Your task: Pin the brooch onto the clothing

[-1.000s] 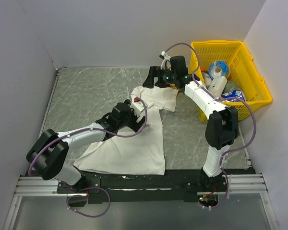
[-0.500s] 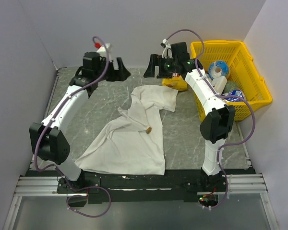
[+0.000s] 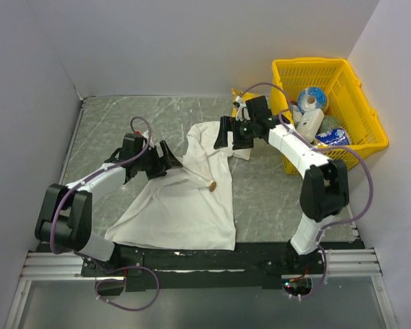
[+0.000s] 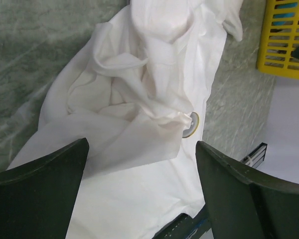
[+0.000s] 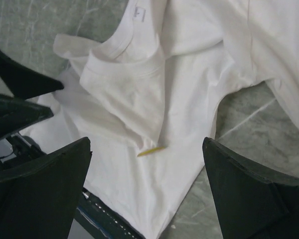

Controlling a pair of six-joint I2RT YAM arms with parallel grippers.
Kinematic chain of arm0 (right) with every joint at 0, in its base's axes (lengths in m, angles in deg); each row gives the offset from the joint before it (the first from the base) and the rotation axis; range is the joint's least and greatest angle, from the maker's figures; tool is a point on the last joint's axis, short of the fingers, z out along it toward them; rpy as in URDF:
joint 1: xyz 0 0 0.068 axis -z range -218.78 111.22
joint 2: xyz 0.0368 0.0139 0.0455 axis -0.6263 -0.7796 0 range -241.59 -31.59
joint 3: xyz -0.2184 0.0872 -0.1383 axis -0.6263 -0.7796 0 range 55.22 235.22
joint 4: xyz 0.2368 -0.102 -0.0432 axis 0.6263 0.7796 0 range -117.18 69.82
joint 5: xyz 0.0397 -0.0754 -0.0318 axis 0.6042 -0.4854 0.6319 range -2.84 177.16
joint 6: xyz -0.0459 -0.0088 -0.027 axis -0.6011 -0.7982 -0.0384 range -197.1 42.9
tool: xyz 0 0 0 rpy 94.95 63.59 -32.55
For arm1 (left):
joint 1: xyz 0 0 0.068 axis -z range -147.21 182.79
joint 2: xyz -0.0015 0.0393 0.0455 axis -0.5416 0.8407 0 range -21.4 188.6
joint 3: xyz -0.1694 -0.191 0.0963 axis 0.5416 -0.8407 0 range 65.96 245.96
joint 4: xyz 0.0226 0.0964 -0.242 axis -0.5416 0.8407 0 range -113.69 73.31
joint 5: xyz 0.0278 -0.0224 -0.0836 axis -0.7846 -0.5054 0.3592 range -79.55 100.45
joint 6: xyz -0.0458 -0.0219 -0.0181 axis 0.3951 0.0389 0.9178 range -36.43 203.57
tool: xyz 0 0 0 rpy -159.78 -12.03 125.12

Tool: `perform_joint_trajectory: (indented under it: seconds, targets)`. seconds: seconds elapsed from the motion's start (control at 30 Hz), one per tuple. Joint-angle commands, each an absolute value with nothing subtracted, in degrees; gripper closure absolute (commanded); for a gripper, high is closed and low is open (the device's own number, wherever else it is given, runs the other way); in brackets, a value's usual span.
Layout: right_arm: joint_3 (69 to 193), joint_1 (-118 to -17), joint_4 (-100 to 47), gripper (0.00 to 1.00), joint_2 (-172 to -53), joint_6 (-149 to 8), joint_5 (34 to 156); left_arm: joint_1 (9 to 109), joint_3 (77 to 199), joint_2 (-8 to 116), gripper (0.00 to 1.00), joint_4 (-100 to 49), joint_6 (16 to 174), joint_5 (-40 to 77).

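Observation:
My left gripper shifts outward next, then lowers and closes on the shirt's flap (image 3: 180,159) (image 4: 112,57) beside the collar, since that lies outward of and below its fingers.
The white T-shirt (image 3: 185,212) lies crumpled on the table, collar toward the back. The small golden-brown brooch (image 3: 212,185) lies on its right side under a fold. My left gripper (image 3: 167,159) is open and empty at the shirt's left edge, pointing right; the brooch (image 4: 191,124) is ahead of it, beyond its jaws, on the shirt (image 4: 139,94). My right gripper (image 3: 226,134) is open and empty above the collar end. In its view the brooch (image 5: 150,151) shows edge-on below a fold of the shirt (image 5: 139,84). The left gripper (image 5: 20,99) shows at that view's left.
A yellow basket (image 3: 329,68) stands at the back right, holding a blue tape roll (image 3: 312,98), a white bottle (image 3: 308,123) and a blue packet (image 3: 332,137). A yellow bag (image 3: 238,94) peeks out behind the right arm. The basket's corner (image 4: 284,40) shows in the left wrist view.
The left arm has swung from the back left down to the shirt's left edge. The right gripper has moved nearer and lower over the collar. The brooch has stayed on the shirt.

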State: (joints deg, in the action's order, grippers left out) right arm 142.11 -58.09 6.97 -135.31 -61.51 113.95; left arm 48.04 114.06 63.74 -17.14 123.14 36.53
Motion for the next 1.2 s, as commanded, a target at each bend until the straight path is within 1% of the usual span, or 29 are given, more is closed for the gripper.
perform_joint_trajectory:
  seconds: [0.0,0.13,0.2,0.27,0.33,0.43,0.53,0.7,0.83,0.9,1.03,1.17]
  targets:
    - [137.8,-59.7,1.7,0.0,-124.7,-61.2,113.6,48.6,111.9,59.7,0.06,-27.8,127.4,37.3]
    - [135.4,-59.8,2.0,0.0,-122.3,-60.8,113.9,48.7,113.6,62.0,0.07,-26.5,126.7,34.4]
    - [135.8,-59.8,3.1,0.0,-122.2,-61.1,114.1,48.8,117.1,63.8,0.08,-24.5,125.2,32.6]
    - [136.3,-59.8,3.5,0.0,-122.1,-61.0,114.3,48.8,119.9,66.6,0.15,-23.9,124.4,31.8]
    - [136.4,-59.8,3.4,0.0,-121.9,-61.0,114.7,48.8,122.0,70.2,0.28,-22.3,123.8,32.1]
    - [137.1,-59.8,3.2,0.0,-122.6,-61.4,115.7,48.8,127.6,75.2,0.39,-18.3,122.0,31.5]
    - [138.6,-59.9,3.7,0.0,-123.8,-61.3,115.8,48.8,130.5,78.7,0.4,-16.2,121.3,31.6]
    - [140.3,-59.8,4.1,0.0,-124.7,-61.4,115.2,48.8,133.5,80.2,0.39,-11.6,119.5,30.6]
    - [141.9,-59.8,4.8,0.0,-125.8,-61.4,114.5,48.7,134.7,79.1,0.31,-8.0,118.2,29.6]
    - [142.1,-59.8,5.1,0.0,-126.2,-61.5,114.6,48.6,134.1,78.2,0.3,-7.7,118.1,29.4]
    - [142.0,-59.8,5.0,0.0,-126.3,-61.5,114.6,48.2,131.5,73.8,0.23,-7.4,118.2,27.1]
    - [141.4,-59.8,4.9,0.0,-126.5,-61.3,115.2,47.0,131.9,73.3,0.23,-5.9,117.1,26.6]
